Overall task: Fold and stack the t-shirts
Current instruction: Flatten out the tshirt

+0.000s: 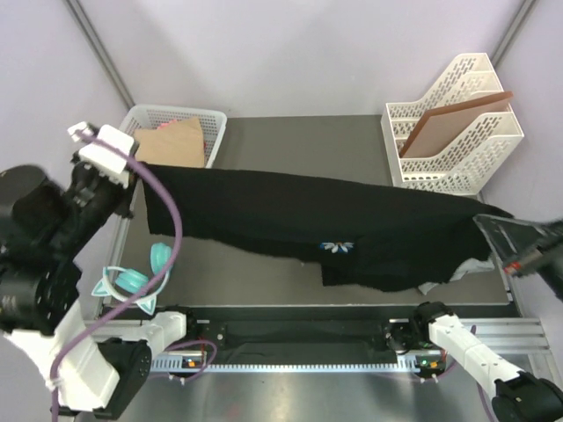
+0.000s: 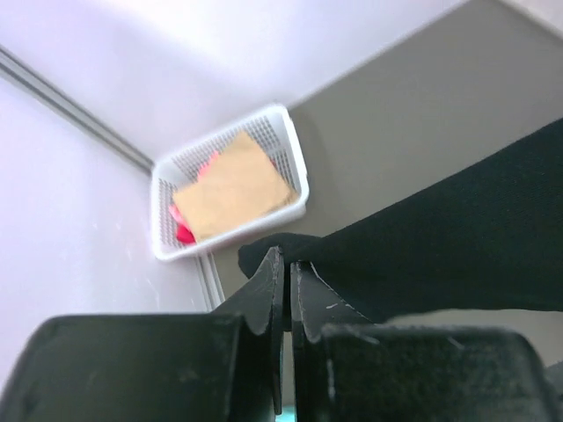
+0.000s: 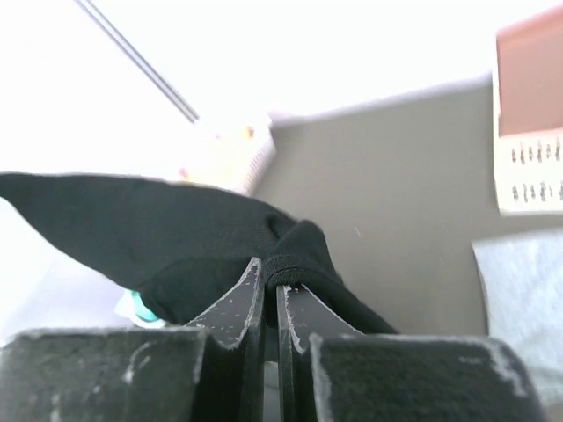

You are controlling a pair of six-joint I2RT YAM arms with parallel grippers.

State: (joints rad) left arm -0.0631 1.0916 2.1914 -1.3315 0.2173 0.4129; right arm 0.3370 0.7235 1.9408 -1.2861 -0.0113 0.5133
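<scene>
My left gripper lowers to the bare table beside the white basket's near corner next, as the black t-shirt (image 1: 290,215) still hangs midair between both grippers.
The black t-shirt (image 1: 290,215) hangs stretched across the table between my two grippers, its small blue-and-white print (image 1: 337,247) facing up near the front hem. My left gripper (image 1: 141,182) is shut on the shirt's left end. In the left wrist view the left gripper (image 2: 288,264) pinches a fold of the black cloth (image 2: 457,237). My right gripper (image 1: 491,227) is shut on the right end, and the right wrist view shows the right gripper (image 3: 271,281) clamping a ribbed hem of the shirt (image 3: 158,229). Light grey cloth (image 1: 431,287) peeks out under the black shirt; it also appears as a pale grey patch (image 3: 523,299).
A white basket (image 1: 217,123) holding brown paper (image 1: 171,141) stands at the back left. At the back right is a white file rack (image 1: 457,167) with a stiff brown board (image 1: 449,123). A teal object (image 1: 132,280) lies front left. The arm rail (image 1: 290,338) runs along the near edge.
</scene>
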